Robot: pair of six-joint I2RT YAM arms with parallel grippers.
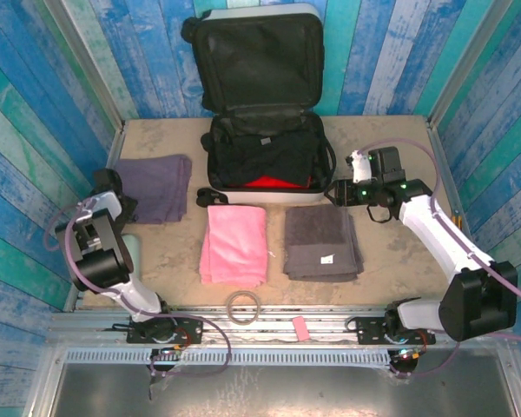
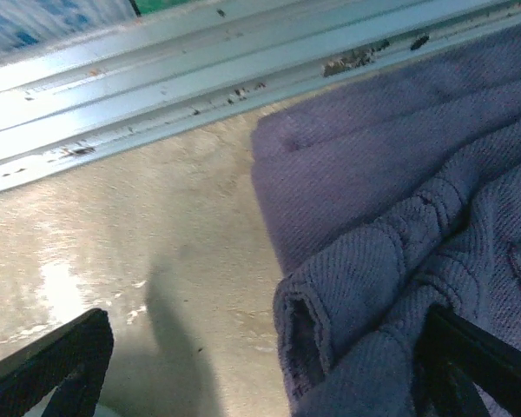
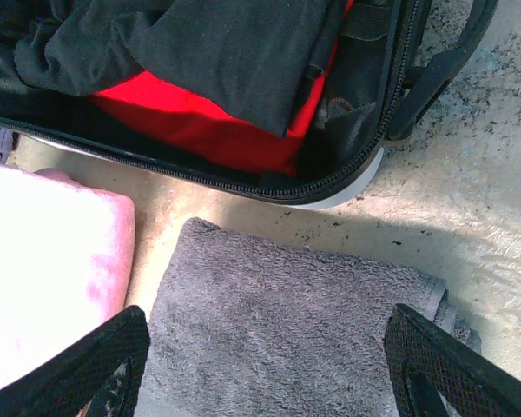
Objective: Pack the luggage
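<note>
The left gripper moves outward along the wall rail onto the purple towel's rail-side edge point(image 1: 124, 178) point(image 2: 282, 208) next. One finger stands over bare table and the other over cloth.
The luggage point(image 1: 262, 130) lies open at the back middle of the table, its black-lined lid standing against the wall. Black and red clothes point(image 3: 200, 122) fill its lower half. A purple towel point(image 1: 154, 187) lies at the left, a pink towel point(image 1: 234, 243) and a grey towel point(image 1: 321, 241) in front of the luggage. My left gripper point(image 1: 115, 193) is open at the purple towel's point(image 2: 399, 174) left edge, one finger point(image 2: 478, 365) over the cloth. My right gripper point(image 1: 339, 191) hangs open above the grey towel point(image 3: 278, 330), near the luggage's white front corner point(image 3: 352, 189).
A roll of clear tape point(image 1: 243, 304) and a small pink item point(image 1: 300, 327) sit on the near rail. A pale green object point(image 1: 132, 252) lies under the left arm. A metal wall rail point(image 2: 200, 78) runs close beside the purple towel. Striped walls enclose the table.
</note>
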